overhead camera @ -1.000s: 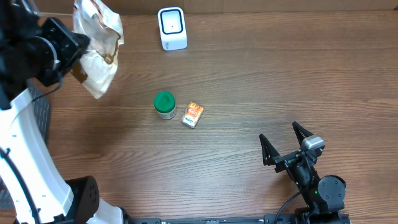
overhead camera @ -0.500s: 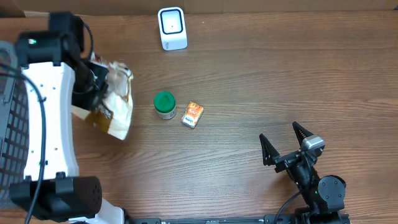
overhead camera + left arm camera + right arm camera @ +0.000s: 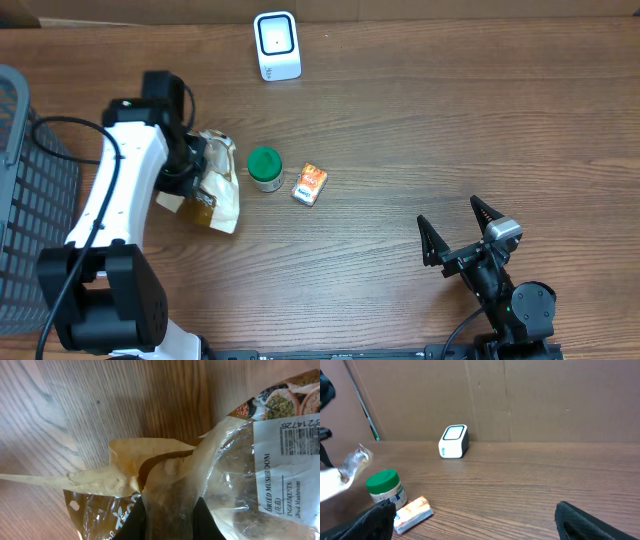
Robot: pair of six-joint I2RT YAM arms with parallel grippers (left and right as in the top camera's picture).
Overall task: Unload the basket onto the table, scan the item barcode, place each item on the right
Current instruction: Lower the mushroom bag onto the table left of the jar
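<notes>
The bag [image 3: 235, 485] is still hanging above the table, so my left gripper should move down toward the green-lidded jar and let go of the bag on the tabletop beside it.
The item is a clear bag of dried mushrooms [image 3: 222, 190], low over the table just left of a green-lidded jar [image 3: 265, 168]. My left gripper [image 3: 193, 163] is shut on the bag's crumpled top. In the left wrist view my left gripper [image 3: 170, 521] pinches the bag [image 3: 235, 485] between both black fingers. The bag's white label with a barcode [image 3: 300, 437] faces that camera. The white scanner [image 3: 277, 45] stands at the back edge, well away from the bag. My right gripper [image 3: 456, 236] rests open near the front right, with nothing between its fingers [image 3: 595, 522].
A small orange packet [image 3: 310, 185] lies right of the jar. A grey wire basket [image 3: 30, 200] sits at the far left edge. In the right wrist view the scanner [image 3: 454, 441], jar [image 3: 385, 489] and packet [image 3: 412, 512] stand before a cardboard wall.
My left arm has swung from the back left corner down and rightward with the bag, which now sits beside the jar. The right arm has not moved.
</notes>
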